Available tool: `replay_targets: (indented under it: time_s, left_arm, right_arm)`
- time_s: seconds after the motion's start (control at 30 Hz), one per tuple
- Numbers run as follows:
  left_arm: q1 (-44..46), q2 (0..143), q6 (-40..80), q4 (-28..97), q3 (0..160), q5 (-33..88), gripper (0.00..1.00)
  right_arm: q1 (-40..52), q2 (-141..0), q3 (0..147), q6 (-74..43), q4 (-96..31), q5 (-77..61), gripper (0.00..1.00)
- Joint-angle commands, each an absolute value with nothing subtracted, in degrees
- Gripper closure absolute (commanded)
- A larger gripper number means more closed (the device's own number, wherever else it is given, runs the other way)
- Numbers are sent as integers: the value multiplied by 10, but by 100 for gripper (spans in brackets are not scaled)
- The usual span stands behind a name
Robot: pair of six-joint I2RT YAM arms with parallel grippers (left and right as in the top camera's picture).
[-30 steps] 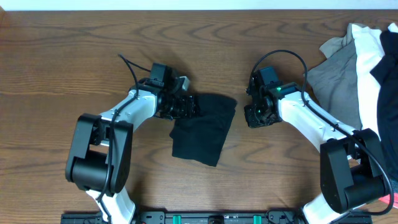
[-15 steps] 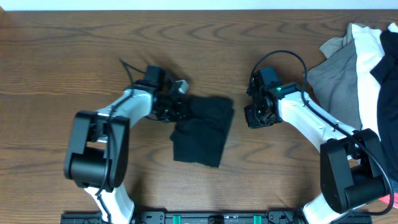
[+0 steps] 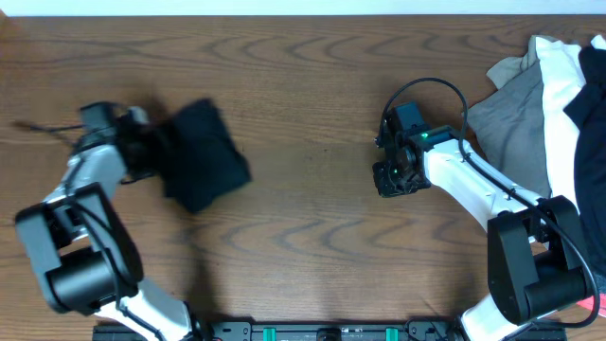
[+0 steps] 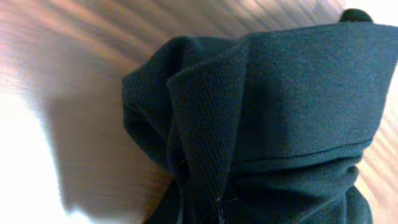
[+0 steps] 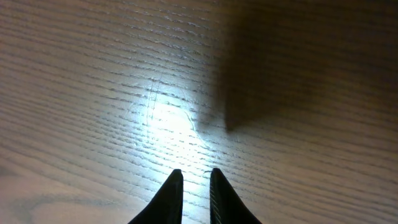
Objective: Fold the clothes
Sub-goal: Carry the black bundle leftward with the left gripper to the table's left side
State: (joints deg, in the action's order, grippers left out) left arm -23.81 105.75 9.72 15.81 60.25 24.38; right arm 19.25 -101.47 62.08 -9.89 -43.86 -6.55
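Observation:
The left gripper draws the black garment (image 3: 201, 156) to the left in the overhead view next and releases it on the wood beside it, which lies bare.
A small black garment (image 3: 201, 156) hangs bunched at the far left of the table (image 3: 303, 76). My left gripper (image 3: 151, 150) is shut on its left edge. In the left wrist view the dark knit fabric (image 4: 280, 112) covers about half the frame in folds and hides most of my fingers. More clothes lie piled at the right edge: a grey piece (image 3: 507, 123), a white one (image 3: 559, 104) and a black one (image 3: 595, 76). My right gripper (image 3: 388, 180) points down at bare wood mid-right. Its fingers (image 5: 194, 177) stand almost together with only a thin slit, nothing between them.
The wooden table runs brown and bare between the two arms. The right arm's cable (image 3: 436, 85) loops above its wrist. A dark rail (image 3: 303, 332) lines the front edge.
My left gripper closed on the black garment and swept it from the table's middle to the far left, bunching it. The right arm has stayed still.

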Motion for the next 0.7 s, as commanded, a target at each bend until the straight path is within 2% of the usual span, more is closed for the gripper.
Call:
replay_targets:
  time_s: [0.0, 0.17, 0.2, 0.23, 0.27, 0.3, 0.33, 0.53, 0.67]
  left_arm:
    - [-292, 1047, 115, 140, 599, 211, 94]
    - [-348, 1047, 115, 107, 601, 213, 94]
    - [-353, 1047, 115, 105, 606, 216, 91]
    - [-357, 1047, 115, 106, 612, 219, 72]
    - [-359, 1047, 115, 108, 621, 227, 39]
    - [-359, 1047, 115, 114, 631, 240, 16]
    - [-359, 1047, 114, 128, 645, 258, 4]
    - [-325, 1035, 75, 241, 730, 277, 2]
    - [-281, 1010, 67, 268, 739, 275, 2]
  right_arm:
    - [192, -1008, 619, -94, -441, -62, 85]
    - [192, -1008, 619, -94, -442, -62, 85]
    - [192, -1008, 619, -94, -443, -62, 85]
    - [192, -1008, 619, -94, -444, -62, 85]
    - [192, -1008, 619, -96, -444, -62, 85]
    - [192, -1008, 619, -98, -444, -62, 85]
    - [192, -1008, 619, -98, -444, -62, 85]
    - [192, -1008, 619, -98, -449, -62, 85]
    - [192, -1008, 619, -98, -450, -62, 85]
